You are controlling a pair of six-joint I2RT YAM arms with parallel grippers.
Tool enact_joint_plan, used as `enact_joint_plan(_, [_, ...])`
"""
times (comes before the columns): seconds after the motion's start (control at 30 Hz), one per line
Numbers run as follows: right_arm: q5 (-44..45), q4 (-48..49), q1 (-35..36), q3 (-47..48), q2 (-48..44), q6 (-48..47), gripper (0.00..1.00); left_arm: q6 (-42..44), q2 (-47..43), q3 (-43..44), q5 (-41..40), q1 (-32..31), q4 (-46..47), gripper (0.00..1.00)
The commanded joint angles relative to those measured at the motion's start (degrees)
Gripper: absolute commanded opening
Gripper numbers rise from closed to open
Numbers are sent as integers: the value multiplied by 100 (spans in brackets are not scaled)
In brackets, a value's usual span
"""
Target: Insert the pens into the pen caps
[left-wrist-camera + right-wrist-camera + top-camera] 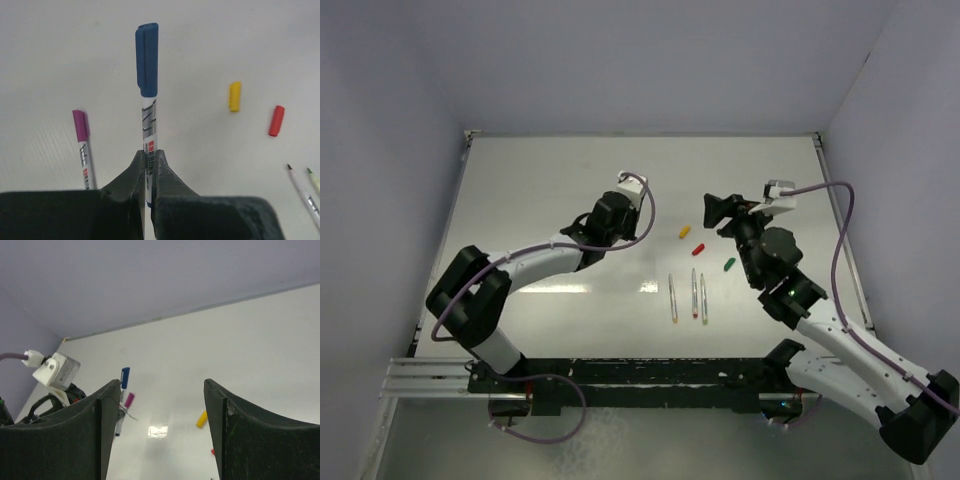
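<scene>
The blue-capped white pen in my left gripper goes down to the table beside the purple-capped pen next.
My left gripper (150, 152) is shut on a white pen (148, 120) that wears the blue cap (147, 60) on its far end. From above, this gripper (638, 212) sits left of centre. A second pen with the purple cap (80, 125) lies on the table just to its left. The yellow cap (684, 232), red cap (698, 248) and green cap (729, 264) lie loose. Three uncapped pens (694, 292) lie side by side nearer the bases. My right gripper (712, 212) stands open above the table with nothing between its fingers (112, 390). It faces the left gripper.
The white tabletop (570, 170) is walled in by pale panels at the back and sides. A purple cable (840, 230) loops off the right wrist. The black base rail (640, 375) runs along the near edge.
</scene>
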Motion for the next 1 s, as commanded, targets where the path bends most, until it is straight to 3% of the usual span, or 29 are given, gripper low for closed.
enact_joint_plan(0.0, [539,-852,-29,-276,-324,290,69,172,418,560,-529,142,-816,0])
enact_joint_plan(0.27, [557,-1383,-29,-549,-688,705,69,-322,1119,1028,-568,265,-1645,0])
enact_joint_plan(0.57, [437,-1584,-24,-466,-351,881,69,-609,1410,1171,-600,298,-1774,1])
enact_joint_plan(0.97, [373,-1506,-23,-535,-215,983,68,-836,1818,1347,-738,389,-1920,14])
